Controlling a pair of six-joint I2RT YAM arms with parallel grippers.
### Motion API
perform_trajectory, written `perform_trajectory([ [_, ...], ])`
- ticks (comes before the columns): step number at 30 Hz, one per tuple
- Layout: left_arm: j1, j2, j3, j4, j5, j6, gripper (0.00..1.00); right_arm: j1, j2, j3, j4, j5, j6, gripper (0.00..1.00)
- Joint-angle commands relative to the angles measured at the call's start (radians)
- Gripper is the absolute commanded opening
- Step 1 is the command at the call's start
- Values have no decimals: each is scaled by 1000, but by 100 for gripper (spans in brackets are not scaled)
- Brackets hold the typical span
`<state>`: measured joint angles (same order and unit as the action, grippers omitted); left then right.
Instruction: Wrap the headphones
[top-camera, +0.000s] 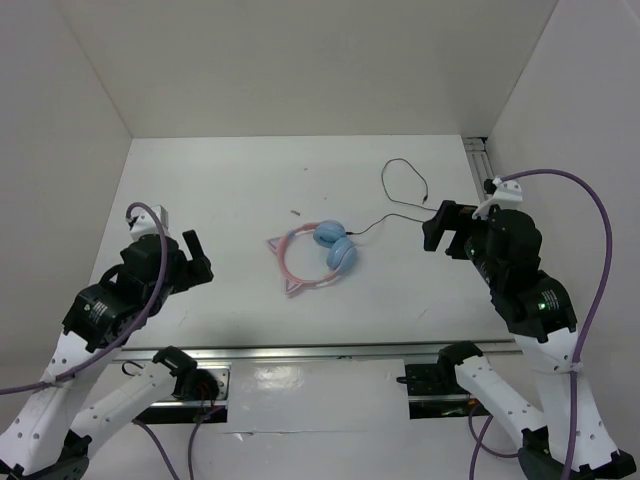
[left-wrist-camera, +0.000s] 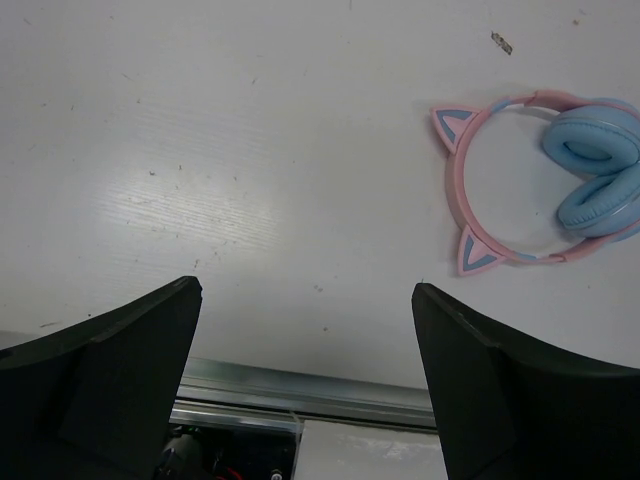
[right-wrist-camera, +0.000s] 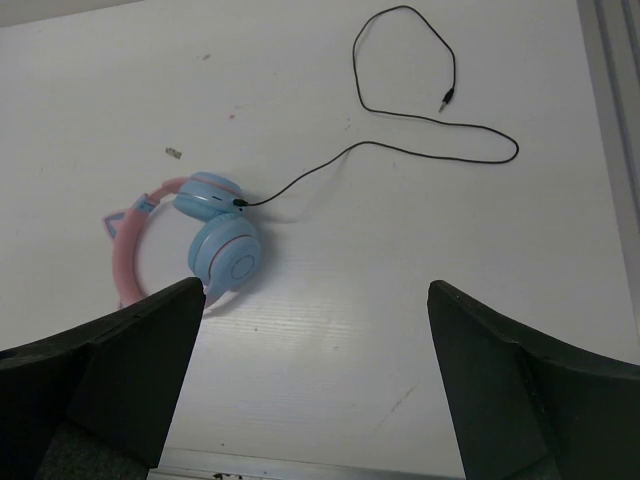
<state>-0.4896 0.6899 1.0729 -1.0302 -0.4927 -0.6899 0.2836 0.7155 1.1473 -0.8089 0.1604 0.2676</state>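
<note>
My open left gripper needs to move down and across toward the headphones (top-camera: 315, 256), onto the pink headband between the ears, because the cat-ear side of the headband faces it.
The headphones (top-camera: 315, 256) lie flat in the middle of the white table, pink cat-ear headband to the left, two light-blue ear cups to the right. They also show in the left wrist view (left-wrist-camera: 545, 180) and the right wrist view (right-wrist-camera: 195, 240). Their thin black cord (top-camera: 395, 190) runs from the cups back right, loose and looped, with the plug end free (right-wrist-camera: 443, 99). My left gripper (top-camera: 195, 255) is open and empty, left of the headphones. My right gripper (top-camera: 445, 228) is open and empty, right of them, near the cord.
White walls enclose the table on three sides. A metal rail (top-camera: 300, 352) runs along the near edge, another (top-camera: 478, 160) along the back right. Thick purple robot cables (top-camera: 600, 220) hang by the arms. A small speck (top-camera: 295, 212) lies behind the headphones.
</note>
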Motion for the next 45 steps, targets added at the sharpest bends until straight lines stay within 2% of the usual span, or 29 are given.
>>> perform_trajectory([
  [1,-1,-1,-7,24,-21,-28,100,5,-17,25,7,-7,-13,100],
  [8,-1,31,-16,33,-21,-28,100,5,-8,15,7,-28,-24,100],
  [12,-1,54,-30,88,38,-11,100,5,-8,6,7,-47,-24,100],
  [16,-1,134,-21,174,236,-11,100,5,-8,-6,27,-96,-33,100],
  [17,-1,160,-43,223,338,-11,100,5,-8,-15,36,-116,-33,100],
  [20,-1,219,-134,401,405,-78,100,5,-19,-37,65,-176,-24,100],
  [24,-1,434,-189,531,382,-149,100,5,-19,-46,85,-226,-24,100],
  [27,-1,517,-228,693,425,-149,100,5,-19,-66,94,-266,-24,100],
  [30,-10,621,-238,769,425,-149,100,5,-28,-89,112,-275,-24,100],
  [36,-10,805,-194,811,387,-140,100,5,-48,-144,143,-326,-14,100],
  [43,-30,956,-157,785,312,-183,83,5,-48,-158,152,-337,-14,100],
  [45,-53,1007,-133,740,281,-197,82,5,-57,-158,143,-337,-14,100],
])
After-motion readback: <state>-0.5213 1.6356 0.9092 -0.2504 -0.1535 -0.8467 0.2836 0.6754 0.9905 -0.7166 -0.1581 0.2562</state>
